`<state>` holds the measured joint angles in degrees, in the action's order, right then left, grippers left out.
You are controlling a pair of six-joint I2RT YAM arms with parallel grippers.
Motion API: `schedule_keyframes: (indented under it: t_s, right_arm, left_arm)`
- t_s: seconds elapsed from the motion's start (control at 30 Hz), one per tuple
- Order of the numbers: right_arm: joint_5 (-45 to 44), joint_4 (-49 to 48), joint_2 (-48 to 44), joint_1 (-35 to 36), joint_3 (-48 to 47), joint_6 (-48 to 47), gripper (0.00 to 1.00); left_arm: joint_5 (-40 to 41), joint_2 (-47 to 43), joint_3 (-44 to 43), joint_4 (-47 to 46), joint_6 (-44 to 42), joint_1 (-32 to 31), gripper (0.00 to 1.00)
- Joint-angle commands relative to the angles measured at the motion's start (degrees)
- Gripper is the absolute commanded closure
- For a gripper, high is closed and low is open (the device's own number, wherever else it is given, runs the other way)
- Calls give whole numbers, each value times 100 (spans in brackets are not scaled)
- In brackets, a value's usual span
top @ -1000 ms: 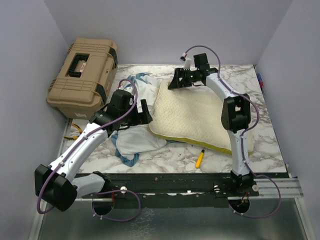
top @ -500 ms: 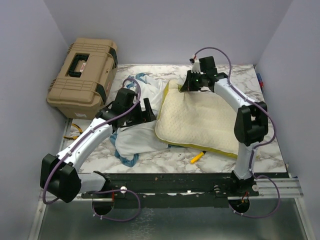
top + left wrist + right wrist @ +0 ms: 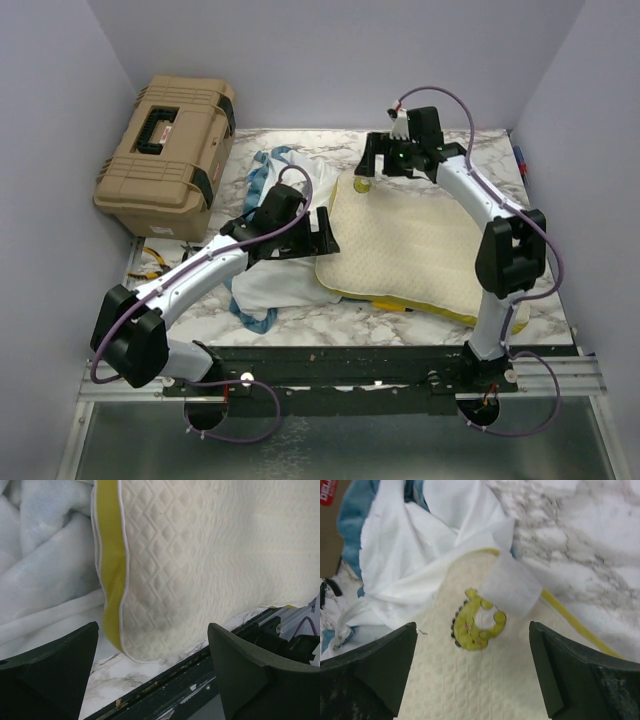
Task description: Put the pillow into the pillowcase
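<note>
Next, my right gripper moves down and left in the top view, onto the pillow's corner by the white label (image 3: 512, 587), because that corner lies beyond its fingers.
The cream quilted pillow (image 3: 410, 245) lies flat on the marble table, right of centre, with its mustard band (image 3: 111, 565) along the left edge. The pillowcase (image 3: 272, 280) is bunched to its left, white inside showing, blue trim (image 3: 285, 155) at the back. My left gripper (image 3: 322, 232) hovers open at the pillow's left edge; in the left wrist view the pillow (image 3: 210, 555) and the pillowcase (image 3: 45, 570) lie beyond the left gripper (image 3: 152, 675). My right gripper (image 3: 372, 160) is open above the pillow's far left corner. There the right gripper (image 3: 472, 675) frames a yellow patch (image 3: 475, 620) and a white label (image 3: 512, 587).
A tan hard case (image 3: 168, 140) stands at the back left, partly off the table. A black rail (image 3: 350, 365) runs along the near table edge. Yellow-handled pliers (image 3: 150, 262) lie at the left edge. Walls close in on both sides.
The right gripper was shut on the pillow's far corner, pulled it right, and has now let go and opened. The left arm moved right to the pillow's edge. The pillow now covers the yellow marker.
</note>
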<state>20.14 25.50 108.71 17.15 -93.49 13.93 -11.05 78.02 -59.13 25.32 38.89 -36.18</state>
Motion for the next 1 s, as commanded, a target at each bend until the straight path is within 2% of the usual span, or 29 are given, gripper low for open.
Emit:
schedule_keyframes:
  t_s: [0.0,0.2,0.3,0.47,0.53,0.6,0.67,0.73,0.8,0.97]
  right_arm:
    - [610,136,897,-32,-954,-560,0]
    - [983,965,2249,-56,-2177,-891,0]
    - [1508,1096,2404,-88,-2035,-1001,0]
    - [2299,806,2002,-144,-1154,-911,4]
    - [2579,658,1872,-163,-904,-820,17]
    - [2726,771,1839,-187,-895,-862,42]
    - [2898,945,1782,-214,-939,-882,73]
    - [2844,1154,1607,-250,-993,-858,93]
    - [2735,1222,1267,-261,-917,-826,99]
    - [1817,1426,-3,-256,-719,-451,100]
  left_arm:
    - [95,-113,74,-256,270,-186,10]
    - [84,-226,295,-343,595,-446,10]
    - [69,-245,385,-368,844,-641,12]
    - [-47,-125,541,-514,1218,-1148,18]
    - [-37,3,623,-548,1287,-1292,21]
    - [28,172,744,-548,1329,-1295,27]
    - [256,360,831,-554,1347,-1294,30]
    - [494,570,831,-568,1330,-1257,33]
    - [634,801,739,-594,1310,-1201,37]
    - [669,1278,105,-654,998,-1186,39]
